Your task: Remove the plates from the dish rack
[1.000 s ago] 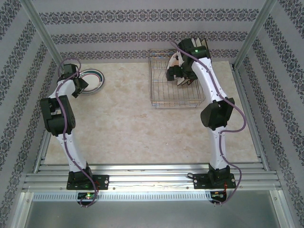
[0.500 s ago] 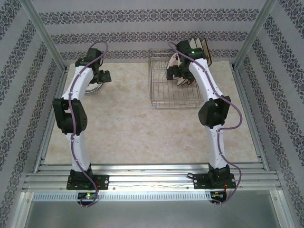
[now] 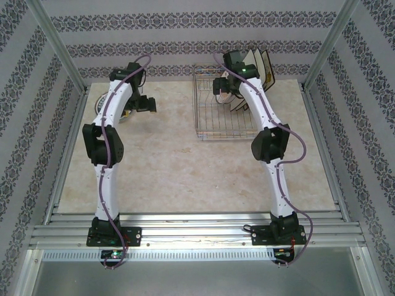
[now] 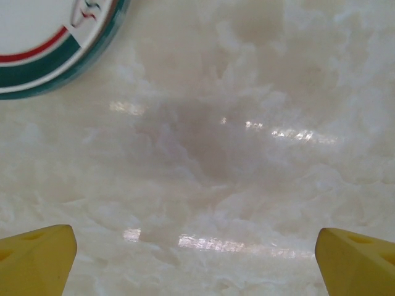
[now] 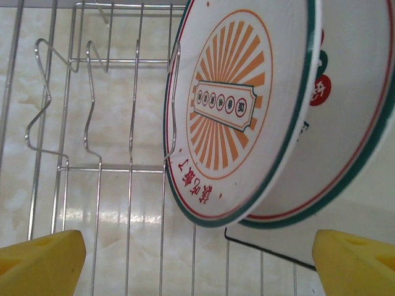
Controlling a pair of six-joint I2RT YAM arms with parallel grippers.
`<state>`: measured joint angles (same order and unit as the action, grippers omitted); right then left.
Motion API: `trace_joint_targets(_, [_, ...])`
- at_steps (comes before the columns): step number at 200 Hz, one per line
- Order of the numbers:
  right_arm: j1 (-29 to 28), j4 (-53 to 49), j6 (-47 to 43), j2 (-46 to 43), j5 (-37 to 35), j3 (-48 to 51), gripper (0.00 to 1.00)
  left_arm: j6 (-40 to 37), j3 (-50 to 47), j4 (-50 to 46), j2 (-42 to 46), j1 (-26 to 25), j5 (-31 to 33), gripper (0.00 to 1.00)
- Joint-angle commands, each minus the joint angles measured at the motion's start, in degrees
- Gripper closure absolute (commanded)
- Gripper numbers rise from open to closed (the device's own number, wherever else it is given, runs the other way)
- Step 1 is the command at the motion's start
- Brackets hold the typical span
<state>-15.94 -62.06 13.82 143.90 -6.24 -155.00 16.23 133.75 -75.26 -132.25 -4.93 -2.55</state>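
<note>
The near rim of the sunburst plate (image 3: pixel 226 99) (image 5: pixel 270 185) is lower and further outward, so my open right gripper should next move down and outward, with its fingers on both sides of that rim.
The dish rack (image 3: pixel 216 120) stands at the back right of the table, its wires (image 5: pixel 92 123) close under my right wrist. Two round white plates with green and red rims lean in it: one with an orange sunburst (image 5: pixel 241 111), another (image 5: pixel 352 123) just behind it. A cream square plate with a dark rim (image 5: pixel 290 237) shows below them, and more square plates (image 3: pixel 264 61) stand at the rack's far end. My right gripper (image 5: pixel 197 265) hangs open just above the round plates (image 3: pixel 229 94). A round plate (image 4: pixel 43 43) lies flat on the table, and my left gripper (image 4: pixel 197 265) is open to its right over bare marble.
The marble tabletop (image 3: pixel 173 166) stretches wide between the arms and the near rail. Patterned walls close in the back and both sides. The rack's left half (image 3: pixel 207 102) holds only upright wire dividers.
My left gripper has opened, lifted off the flat plate and swung right toward the table's middle. My right gripper has moved further back over the rack's round plates.
</note>
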Motion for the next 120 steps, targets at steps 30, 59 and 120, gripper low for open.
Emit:
trace_joint_targets(30, [-1.37,6.85,1.86,1.91,-4.57,-0.85,0.08,-2.52,4.87,-4.78,-4.48,-0.42,-1.67,0.0])
trace_joint_targets(59, [-1.33,8.43,3.22,3.61,-3.61,-1.31,0.14,-2.96,6.21,-5.07,-5.17,-0.18,-1.43,0.01])
trace_joint_targets(120, [-0.8,12.18,5.62,7.08,-2.86,-3.82,0.2,-3.19,6.14,-5.33,-5.31,0.62,-0.66,0.0])
